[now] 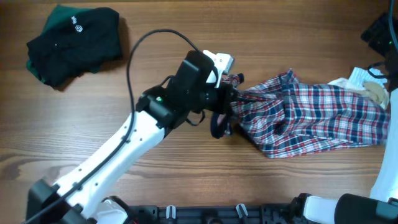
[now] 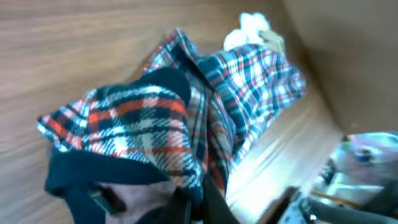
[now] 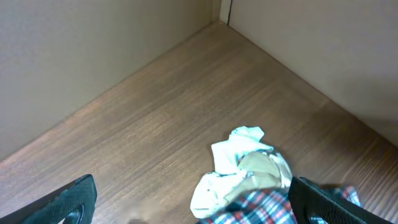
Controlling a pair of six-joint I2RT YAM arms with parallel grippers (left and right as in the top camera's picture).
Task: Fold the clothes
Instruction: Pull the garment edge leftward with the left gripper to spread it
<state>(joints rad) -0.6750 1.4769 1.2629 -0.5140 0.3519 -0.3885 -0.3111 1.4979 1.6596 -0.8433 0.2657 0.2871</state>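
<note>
The garment's plaid end should go left in the overhead view next, and then my left gripper will go down and release it. The bare table is below it on that side.
The clothes, a red, white and navy plaid garment (image 1: 311,115), lie bunched across the right half of the table. My left gripper (image 1: 231,99) is shut on the garment's left end, and a loop of navy trim (image 1: 219,126) hangs below it. In the left wrist view the plaid fabric (image 2: 155,118) is pinched between the dark fingers (image 2: 214,202) at the bottom edge. My right gripper (image 3: 191,186) stands wide open over the garment's far right end, holding nothing; its fingers (image 3: 71,199) frame a white and beige cloth (image 3: 245,165).
A dark green and black garment (image 1: 74,43) lies crumpled at the back left. The white and beige cloth (image 1: 367,84) sits at the right end of the plaid. Black cables (image 1: 379,31) show at the back right corner. The left arm (image 1: 118,155) crosses the front left.
</note>
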